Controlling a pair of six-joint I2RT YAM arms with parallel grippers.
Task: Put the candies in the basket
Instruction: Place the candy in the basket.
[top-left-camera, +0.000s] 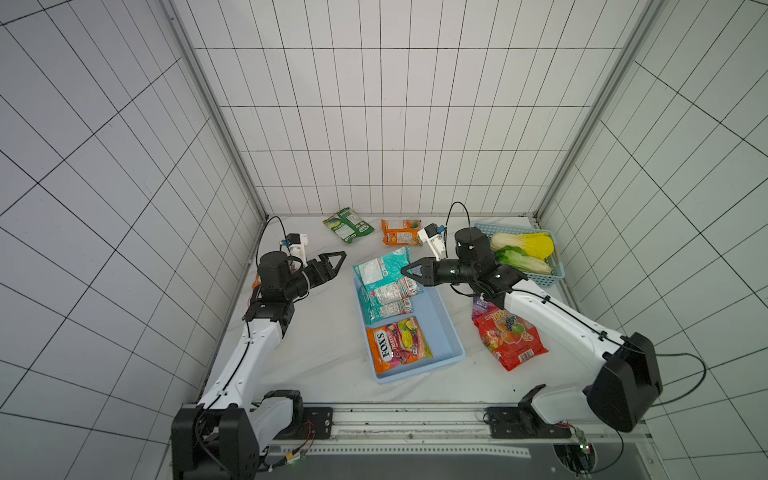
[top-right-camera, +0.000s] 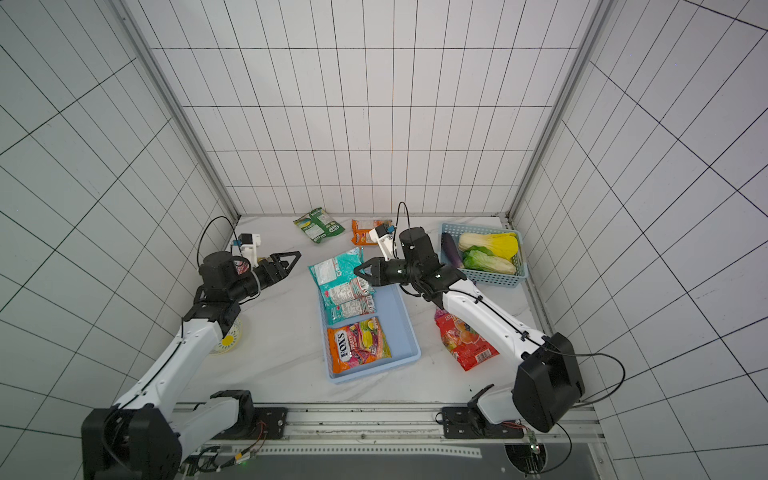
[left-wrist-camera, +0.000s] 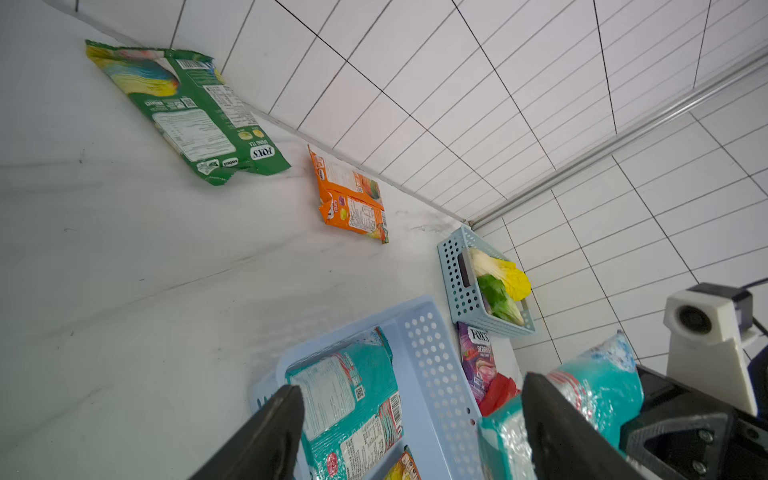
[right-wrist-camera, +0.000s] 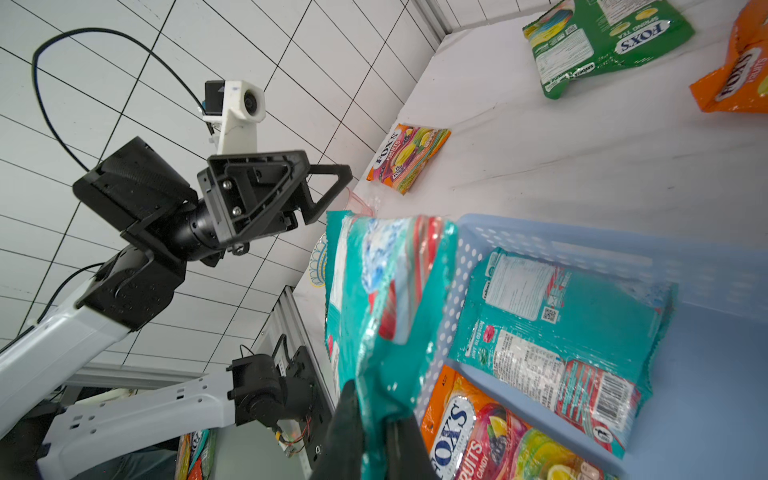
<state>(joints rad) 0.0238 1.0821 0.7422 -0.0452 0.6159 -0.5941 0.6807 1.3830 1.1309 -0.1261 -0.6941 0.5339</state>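
Note:
The held teal bag hangs over the basket's far end. So my right gripper needs to move back and down over the orange FOXS bag (top-left-camera: 399, 343) next and release there.
My right gripper (top-left-camera: 405, 270) (right-wrist-camera: 374, 399) is shut on the edge of a teal candy bag (top-left-camera: 380, 264) (right-wrist-camera: 382, 291), which hangs over the far end of the pale blue basket (top-left-camera: 453, 332) (top-right-camera: 409, 332). In the basket lie another teal bag (top-left-camera: 388, 299) and an orange FOXS bag (top-left-camera: 399, 343). My left gripper (top-left-camera: 338, 262) (left-wrist-camera: 411, 384) is open and empty, just left of the held bag. On the table lie a green bag (top-left-camera: 347, 224), an orange bag (top-left-camera: 399, 232), a red bag (top-left-camera: 509, 336) and a purple bag (left-wrist-camera: 478, 357).
A teal-blue lattice basket (top-left-camera: 552, 274) at the back right holds two cabbages and an eggplant (top-right-camera: 451, 249). A patterned plate (top-right-camera: 226, 340) sits under my left arm. One more FOXS bag (right-wrist-camera: 407, 156) lies by the left wall.

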